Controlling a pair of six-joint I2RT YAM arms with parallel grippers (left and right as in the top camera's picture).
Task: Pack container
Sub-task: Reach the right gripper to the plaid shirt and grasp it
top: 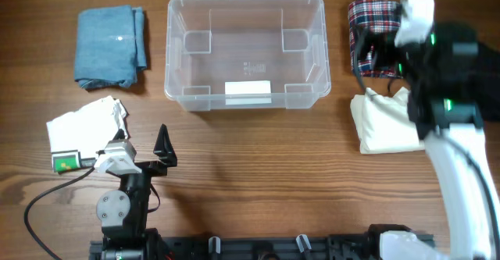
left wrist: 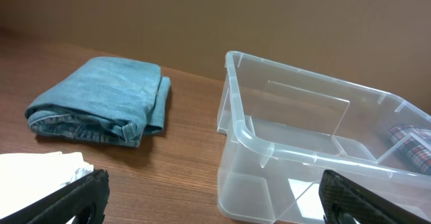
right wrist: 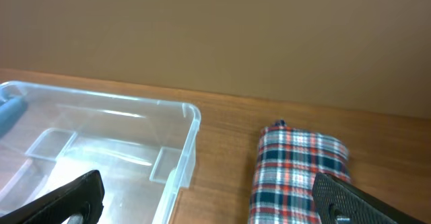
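Observation:
Next, my right gripper moves past the plaid cloth, turns and comes down onto the cloth's edge farthest from the container [right wrist: 342, 162], because bare wood there leaves room.
The clear plastic container [top: 245, 51] stands empty at the table's back middle, with a white label on its near wall; it also shows in the left wrist view [left wrist: 316, 163] and the right wrist view [right wrist: 101, 143]. A folded plaid cloth [top: 371, 37] lies right of it, also in the right wrist view [right wrist: 296, 173]. A folded cream cloth [top: 387, 119] lies in front of the plaid one. A folded blue denim cloth [top: 109, 45] lies to the container's left. My right gripper [right wrist: 209, 207] is open, above the plaid cloth's left edge. My left gripper [left wrist: 212, 204] is open and empty, near the front left.
A white folded cloth [top: 82, 123] with a green tag lies at the front left beside my left arm. A black cable [top: 43, 201] loops on the table near the left arm's base. Bare wood lies in front of the container.

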